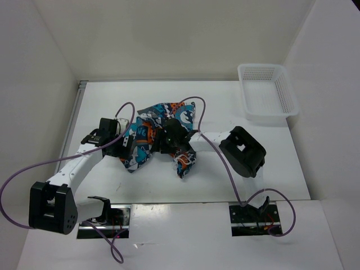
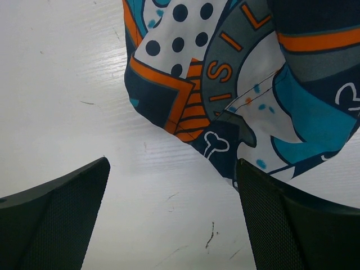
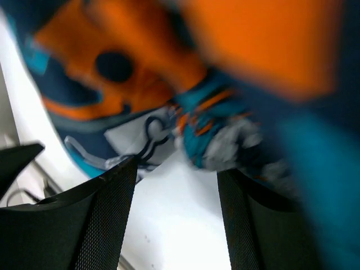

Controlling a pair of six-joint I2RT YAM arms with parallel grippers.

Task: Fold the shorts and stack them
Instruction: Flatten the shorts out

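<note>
I should next push my right gripper outward into the bunched fold at the heap's middle (image 3: 202, 126), since that cloth lies just past its empty, open fingers.
The shorts (image 1: 153, 122) lie crumpled in a heap at the middle of the white table, printed in teal, orange, white and dark blue. My left gripper (image 1: 128, 146) sits at the heap's left edge. In the left wrist view it is open (image 2: 171, 164) over bare table, the shorts' hem (image 2: 225, 84) lies just past the tips, and the right finger (image 2: 281, 225) overlaps the cloth's edge. My right gripper (image 1: 169, 142) hangs over the heap's middle. The right wrist view shows it open (image 3: 177, 169), nothing between the fingers, with blurred shorts (image 3: 169, 73) right beyond them.
A white mesh basket (image 1: 286, 93) stands at the table's back right corner. White walls close in the table on the left, back and right. Purple cables loop over both arms, one arching above the shorts.
</note>
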